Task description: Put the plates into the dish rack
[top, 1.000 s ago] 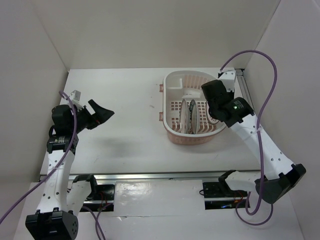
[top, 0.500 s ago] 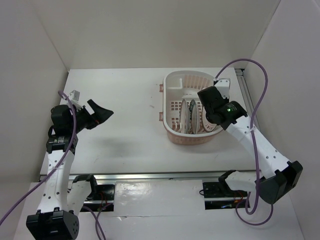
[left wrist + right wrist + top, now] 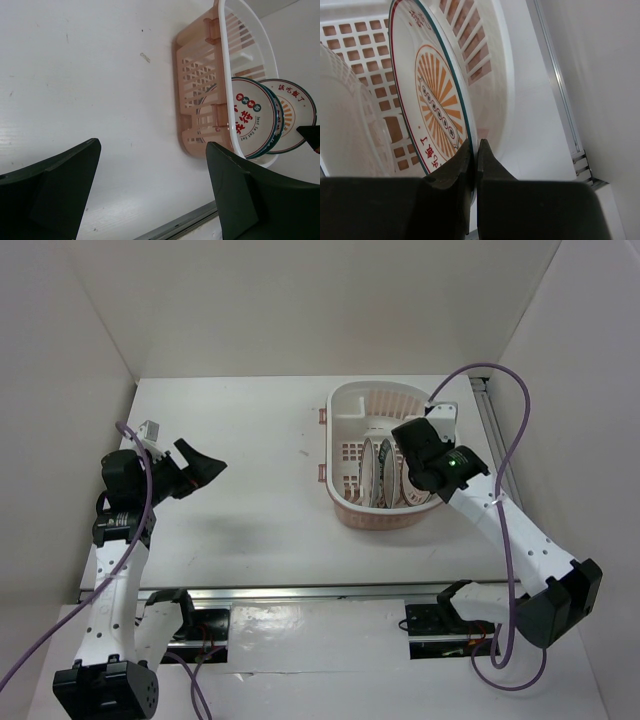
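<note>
I should gently lower my right gripper toward the rack's grid base below it and toward the other plates, then let go of the sunburst plate's rim, because that plate stands higher.
The dish rack point(image 3: 345, 400), a white oval basket with a peach grid base, stands at the back right of the table. Three plates stand on edge inside it. In the left wrist view the red-marked plate point(image 3: 247, 117) is in front, a dark blue-green rim point(image 3: 280, 120) shows behind it, and the orange sunburst plate point(image 3: 296, 112) is furthest back. My right gripper point(image 3: 475, 145) is shut on the sunburst plate's point(image 3: 437, 100) rim, up above the rack's rim. My left gripper point(image 3: 203, 462) hangs open over bare table at the left, holding nothing point(image 3: 152, 145).
White enclosure walls close in the left, back and right. A metal rail point(image 3: 300, 592) runs along the near edge and another point(image 3: 490, 420) along the right side beside the rack. A purple cable point(image 3: 510, 430) loops above the right arm.
My right wrist has shifted left and deeper over the rack, carrying the sunburst plate with it. The left arm has not moved.
</note>
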Available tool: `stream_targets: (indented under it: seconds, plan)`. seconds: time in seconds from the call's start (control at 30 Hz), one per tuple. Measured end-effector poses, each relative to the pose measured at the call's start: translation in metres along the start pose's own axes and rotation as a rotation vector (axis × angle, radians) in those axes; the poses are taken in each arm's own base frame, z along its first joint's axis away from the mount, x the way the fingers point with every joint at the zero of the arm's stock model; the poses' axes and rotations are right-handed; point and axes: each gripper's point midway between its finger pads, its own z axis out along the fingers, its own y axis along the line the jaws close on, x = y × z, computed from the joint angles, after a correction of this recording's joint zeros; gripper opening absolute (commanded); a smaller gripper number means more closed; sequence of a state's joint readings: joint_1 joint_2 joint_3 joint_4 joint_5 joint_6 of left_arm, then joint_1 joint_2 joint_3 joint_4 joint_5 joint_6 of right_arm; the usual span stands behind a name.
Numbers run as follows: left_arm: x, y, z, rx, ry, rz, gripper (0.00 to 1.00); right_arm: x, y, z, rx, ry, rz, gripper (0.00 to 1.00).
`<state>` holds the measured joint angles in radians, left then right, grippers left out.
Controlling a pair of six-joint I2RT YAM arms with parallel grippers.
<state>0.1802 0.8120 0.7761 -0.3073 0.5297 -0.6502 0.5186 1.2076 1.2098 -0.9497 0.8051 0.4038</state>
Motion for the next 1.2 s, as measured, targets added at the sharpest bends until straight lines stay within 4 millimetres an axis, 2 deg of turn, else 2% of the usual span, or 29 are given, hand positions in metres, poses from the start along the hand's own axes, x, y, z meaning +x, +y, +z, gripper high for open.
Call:
stream_targets:
  seconds: [0.5,1.0,1.2]
  plan:
    - [0.0,0.0,0.0,-0.001,0.001,-0.001,1.0,0.005,0.002,0.001,0.018,-0.004,0.015,0.0]
    - [0.001,0.0,-0.003,-0.003,0.002,0.017,1.0,0.018,0.012,0.012,0.034,0.027,-0.011,0.0]
    - [0.001,0.002,-0.003,-0.01,0.0,0.012,1.0,0.02,0.015,0.013,0.036,0.026,-0.009,0.26]
